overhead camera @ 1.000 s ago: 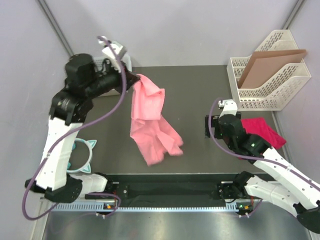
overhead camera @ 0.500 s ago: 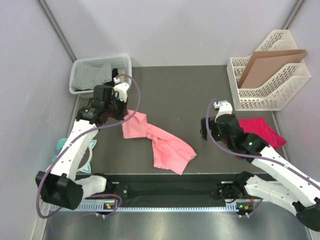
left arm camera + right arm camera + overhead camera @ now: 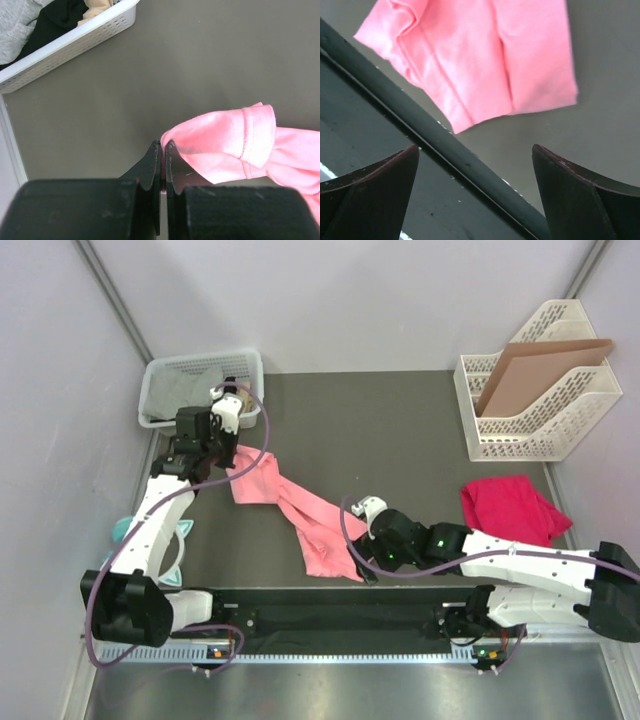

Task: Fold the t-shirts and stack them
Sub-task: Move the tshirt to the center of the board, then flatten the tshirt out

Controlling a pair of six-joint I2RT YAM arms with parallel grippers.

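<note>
The pink shirt is held only at its far end so far, so my right gripper needs to move down and to the left in the top view onto the pink shirt's near corner (image 3: pixel 357 576) (image 3: pixel 474 120).
The salmon-pink t-shirt (image 3: pixel 290 508) lies stretched in a crumpled strip across the dark table, from upper left to the near edge. My left gripper (image 3: pixel 222 448) is shut on its upper left end; in the left wrist view the jaws pinch a fold of the pink cloth (image 3: pixel 220 145). My right gripper (image 3: pixel 362 568) is open just above the near edge, beside the shirt's lower end (image 3: pixel 480 65), and holds nothing. The magenta-red t-shirt (image 3: pixel 512 508) lies bunched at the right.
A white basket (image 3: pixel 158 380) with grey and dark clothes stands at the back left, also in the left wrist view (image 3: pixel 65 45). A white file rack (image 3: pixel 530 410) with a brown cardboard sheet (image 3: pixel 535 365) stands at the back right. A black rail (image 3: pixel 450 150) runs along the near edge.
My left gripper has moved down and to the left, lowering the hanging pink shirt onto the table. My right arm has swung left from beside the red shirt to the pink shirt's lower end.
</note>
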